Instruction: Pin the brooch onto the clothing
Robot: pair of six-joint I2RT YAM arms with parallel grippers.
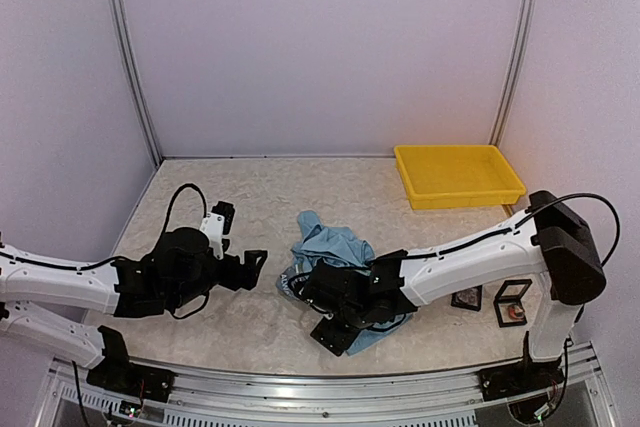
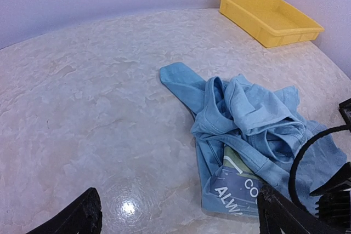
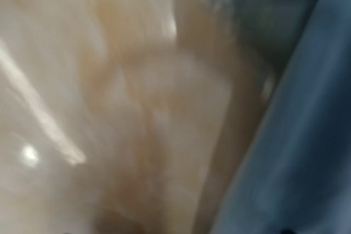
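Next, my left gripper moves across and down onto the shirt's lettered fold (image 1: 291, 282) (image 2: 236, 182), since that fold lies below it and to its right in the top view.
The light blue T-shirt (image 1: 335, 245) lies crumpled mid-table, with part of its white lettering showing in the left wrist view (image 2: 247, 113). My left gripper (image 1: 240, 239) is open and empty, high over the table just left of the shirt; its fingertips (image 2: 82, 215) stand wide apart. My right gripper (image 1: 302, 289) is down at the shirt's near left edge. Its wrist view is blurred and shows only table and blue cloth (image 3: 307, 135), with no fingers. I cannot make out a brooch.
A yellow tray (image 1: 462, 197) stands at the back right and also shows in the left wrist view (image 2: 258, 31). Two small black boxes (image 1: 512, 304) sit near the right arm's base, their contents too small to tell. White walls enclose the table.
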